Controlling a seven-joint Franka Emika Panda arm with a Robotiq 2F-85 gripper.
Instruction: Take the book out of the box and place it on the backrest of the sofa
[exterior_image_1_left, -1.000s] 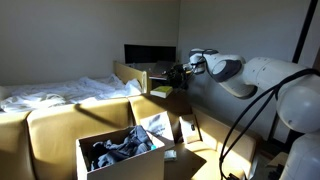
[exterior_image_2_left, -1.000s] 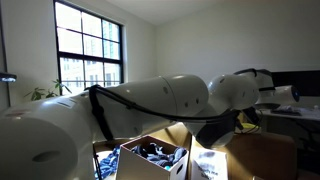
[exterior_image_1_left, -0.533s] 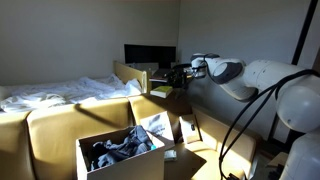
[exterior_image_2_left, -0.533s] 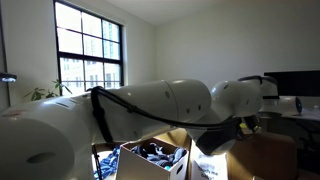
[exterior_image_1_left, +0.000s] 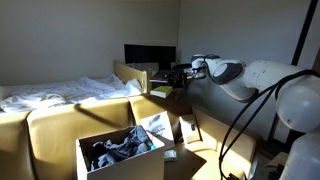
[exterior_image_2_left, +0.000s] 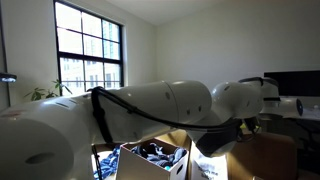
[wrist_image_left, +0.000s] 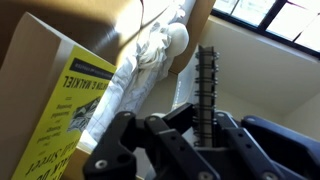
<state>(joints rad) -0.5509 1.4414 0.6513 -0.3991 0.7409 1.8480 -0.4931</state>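
Note:
The robot's gripper will turn next and go down to let go of the spiral-bound book, because that book is still held above the yellow book (wrist_image_left: 66, 112) on the sofa's backrest.
In the wrist view my gripper (wrist_image_left: 205, 116) is shut on the spiral-bound book (wrist_image_left: 207, 70), seen edge-on with its wire spine upright between the fingers. In an exterior view the gripper (exterior_image_1_left: 179, 72) hangs in the air above the right end of the tan-yellow sofa (exterior_image_1_left: 58, 120)'s backrest. The spiral-bound book can be made out there, sticking out to the left of the gripper. The cardboard box (exterior_image_1_left: 122, 162) stands on the seat in front, well below and left of the gripper. The box (exterior_image_2_left: 150, 166) also shows under the arm, filled with dark cloth.
Dark clothes (exterior_image_1_left: 115, 148) fill the box; printed paper (exterior_image_1_left: 157, 125) lies beside it. Behind the sofa are a white-sheeted bed (exterior_image_1_left: 60, 93), a wooden headboard (exterior_image_1_left: 130, 75) and a dark monitor (exterior_image_1_left: 148, 54), and a yellow paperback lies on the sofa's backrest (exterior_image_1_left: 160, 92). A yellow printed cover (wrist_image_left: 65, 115) and white cloth (wrist_image_left: 150, 55) lie below the gripper.
The arm has shifted slightly, the wrist dropping a little. The gripper stays shut on the book throughout.

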